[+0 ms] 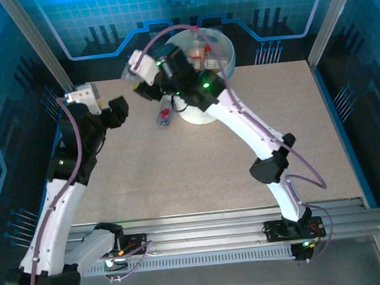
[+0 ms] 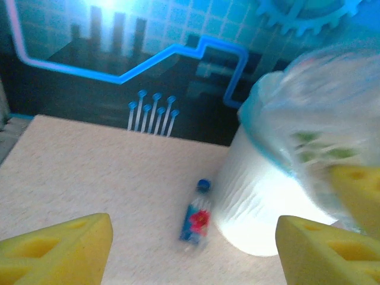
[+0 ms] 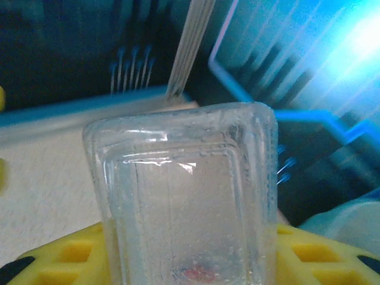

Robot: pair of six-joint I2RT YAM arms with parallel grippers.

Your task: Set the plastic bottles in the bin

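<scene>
My right gripper should next carry the clear bottle (image 1: 131,72) sideways over the opening of the bin and let it go, since other bottles already lie inside there.
A small bottle (image 1: 165,112) with a blue-and-red label and blue cap lies on the table just left of the white bin (image 1: 204,111); it is also in the left wrist view as the bottle (image 2: 198,217) beside the bin (image 2: 255,196). The bin's light-blue liner (image 2: 309,113) folds over the rim, and several bottles (image 1: 203,55) lie inside. My left gripper (image 1: 116,111) (image 2: 193,246) is open and empty, short of the lying bottle. My right gripper (image 1: 142,83) (image 3: 190,255) is shut on a clear rectangular plastic container (image 3: 184,190) (image 1: 131,72), held up left of the bin.
The tan tabletop (image 1: 179,170) stretches wide in front of the bin. Metal frame posts (image 1: 36,46) stand at the back corners, and blue patterned walls close off the sides and back. The right arm's link (image 1: 242,120) crosses in front of the bin.
</scene>
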